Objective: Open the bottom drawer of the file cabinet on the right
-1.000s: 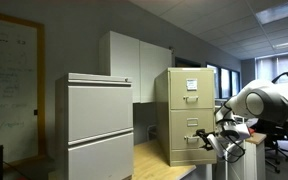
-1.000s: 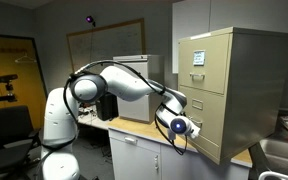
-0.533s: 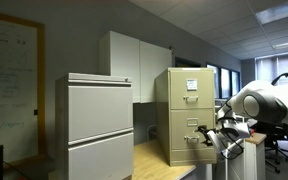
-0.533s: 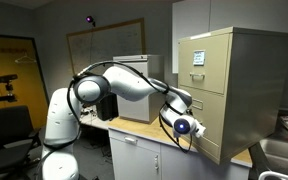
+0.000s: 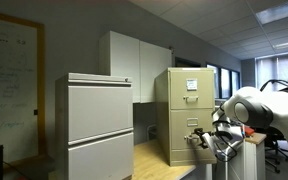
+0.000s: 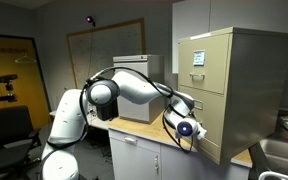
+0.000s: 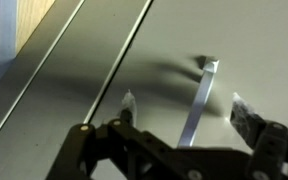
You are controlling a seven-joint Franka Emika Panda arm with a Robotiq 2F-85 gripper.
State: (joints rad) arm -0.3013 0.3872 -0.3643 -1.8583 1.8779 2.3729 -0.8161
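I need to keep my gripper where it is at the drawer front and close it on the silver handle (image 7: pixel 200 98), which is already between its two open fingers.
The file cabinet (image 5: pixel 181 95) (image 6: pixel 239 60) is a narrow tan metal cabinet standing on a wooden counter. Its bottom drawer (image 5: pixel 183 143) (image 6: pixel 212 132) looks closed in both exterior views. My gripper (image 5: pixel 206 140) (image 6: pixel 192 128) is right at the bottom drawer's front. In the wrist view my gripper (image 7: pixel 184 103) is open. Its two fingertips are on either side of the drawer's silver handle (image 7: pixel 200 98), without touching it. The drawer front (image 7: pixel 104 40) fills that view.
A wider light-grey two-drawer cabinet (image 5: pixel 94 125) (image 6: pixel 134 85) stands beside the file cabinet on the counter (image 5: pixel 159 160). A tall white cupboard (image 5: pixel 134 65) is behind. A sink (image 6: pixel 284 150) lies past the cabinet, and an office chair (image 6: pixel 9 125) stands on the floor.
The arm has leaned in further toward the file cabinet, bringing my gripper closer to the bottom drawer's front. The drawer has not moved.
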